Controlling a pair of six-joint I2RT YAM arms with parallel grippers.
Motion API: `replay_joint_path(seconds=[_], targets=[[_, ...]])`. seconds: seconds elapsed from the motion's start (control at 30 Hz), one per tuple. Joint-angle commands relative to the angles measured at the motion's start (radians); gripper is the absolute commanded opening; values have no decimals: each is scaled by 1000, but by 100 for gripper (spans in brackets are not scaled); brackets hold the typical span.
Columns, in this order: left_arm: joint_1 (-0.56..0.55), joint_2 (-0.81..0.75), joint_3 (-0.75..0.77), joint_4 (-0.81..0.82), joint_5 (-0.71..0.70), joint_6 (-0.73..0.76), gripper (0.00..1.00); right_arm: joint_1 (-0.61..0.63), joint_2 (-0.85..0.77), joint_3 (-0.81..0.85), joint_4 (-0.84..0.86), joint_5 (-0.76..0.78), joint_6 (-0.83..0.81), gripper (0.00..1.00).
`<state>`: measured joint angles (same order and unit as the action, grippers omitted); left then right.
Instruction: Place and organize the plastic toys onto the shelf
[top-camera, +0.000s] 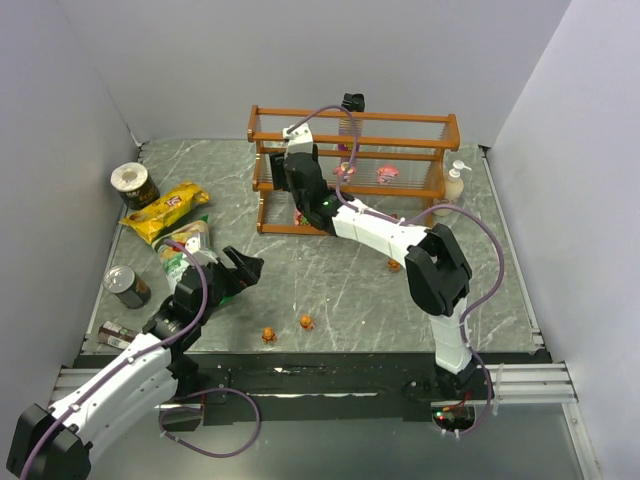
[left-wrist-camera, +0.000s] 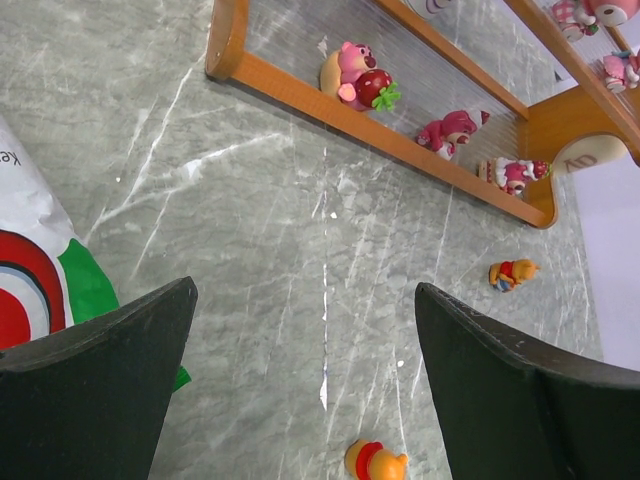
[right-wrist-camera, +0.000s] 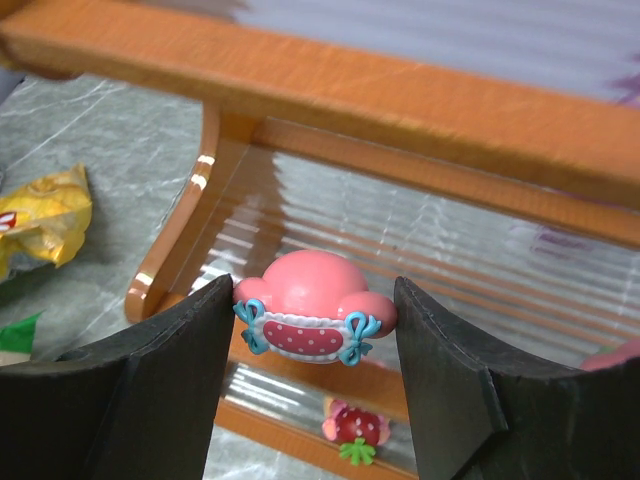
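I will next move the pink toy outward with my right gripper and down onto the middle level's end (top-camera: 266, 174) (right-wrist-camera: 260, 263) by the yellow chip bag, where the boards are empty.
My right gripper (top-camera: 291, 172) (right-wrist-camera: 314, 312) is shut on a pink toy (right-wrist-camera: 318, 285) with a dotted red band and blue bows, holding it over the left part of the shelf's (top-camera: 352, 118) middle tier. Another pink toy with a strawberry (right-wrist-camera: 352, 428) sits on the bottom tier below. Pink toys (top-camera: 345, 170) (top-camera: 388, 173) stand on the middle tier, and three (left-wrist-camera: 355, 75) (left-wrist-camera: 450, 130) (left-wrist-camera: 512, 172) on the bottom tier. Three orange toys (top-camera: 269, 335) (top-camera: 306, 322) (top-camera: 394, 265) lie on the table. My left gripper (top-camera: 245, 268) (left-wrist-camera: 305, 300) is open and empty above the table, near one orange toy (left-wrist-camera: 376, 462).
A yellow chip bag (top-camera: 165, 210) and a green-white bag (top-camera: 185, 245) lie left of my left gripper. Cans (top-camera: 133, 183) (top-camera: 126, 286) (top-camera: 118, 333) stand along the left edge. A pump bottle (top-camera: 455, 185) stands at the shelf's right end.
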<state>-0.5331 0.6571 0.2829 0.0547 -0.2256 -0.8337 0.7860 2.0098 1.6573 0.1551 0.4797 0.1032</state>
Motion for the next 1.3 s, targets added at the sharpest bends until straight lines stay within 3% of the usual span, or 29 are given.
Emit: replay_joint_path(seconds=[0.0,0.57,0.93,1.27], targets=[[4,4,41,25,9,-7,96,-16,24,62,18,8,-17,40],[4,19,44,25,6,-4,96,-28,95,153,-107,2,41,43],[4,18,44,22,0,-2,96,-48,147,265,-287,20,127,51],[4,19,44,22,-1,-4,96,-56,138,298,-350,-1,121,61]])
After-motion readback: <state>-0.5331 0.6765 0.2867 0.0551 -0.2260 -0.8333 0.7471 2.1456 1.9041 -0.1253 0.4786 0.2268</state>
